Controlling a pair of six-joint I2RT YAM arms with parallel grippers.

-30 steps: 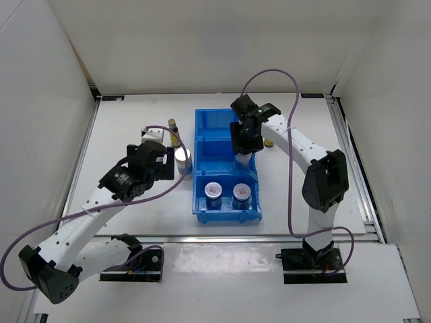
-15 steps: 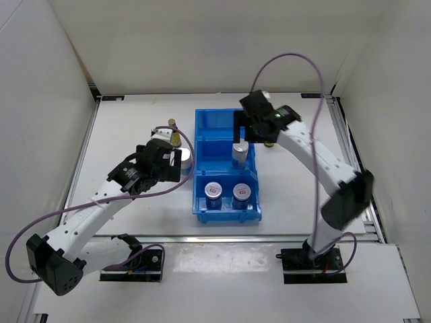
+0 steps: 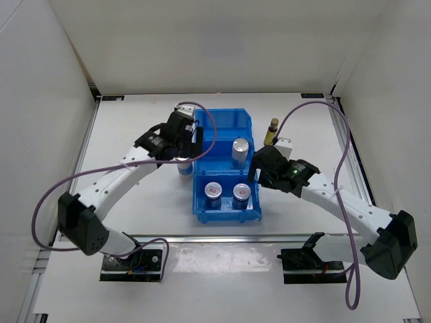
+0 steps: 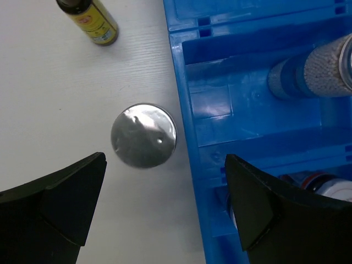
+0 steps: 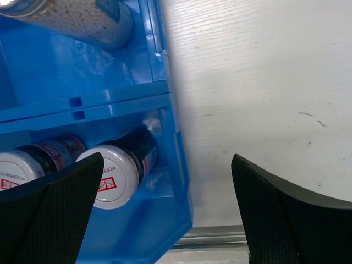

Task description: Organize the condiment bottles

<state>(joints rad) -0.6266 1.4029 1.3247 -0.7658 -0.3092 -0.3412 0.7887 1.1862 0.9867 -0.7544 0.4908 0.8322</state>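
The silver-lidded shaker is below my left gripper, next to the side of the blue bin. My left gripper will move down next, with its open fingers on either side of the shaker's silver lid (image 4: 144, 136).
In the left wrist view, a silver-lidded shaker (image 4: 144, 135) stands on the table just left of the blue bin (image 4: 231, 110), with a slim amber bottle (image 4: 91, 19) farther back. My left gripper (image 4: 164, 159) hangs open above the shaker and the bin's left wall; from above the gripper (image 3: 193, 138) hides only the top of that shaker (image 3: 184, 166). Another shaker (image 3: 240, 149) stands in the bin's middle compartment. Two red-marked jars (image 3: 213, 190) (image 3: 242, 192) fill the near compartment. My right gripper (image 3: 254, 170) is open and empty, straddling the bin's right wall (image 5: 170, 126) beside a jar (image 5: 113, 176). A second amber bottle (image 3: 273, 130) stands right of the bin.
The bin's far compartment (image 3: 222, 124) holds nothing. A metal rail (image 3: 222, 237) runs along the table's near edge, close to the bin's front. White walls close in the table on three sides.
My right gripper opened, left the shaker standing in the middle compartment and swung to the bin's near right side. My left arm moved away from me, over the shaker beside the bin.
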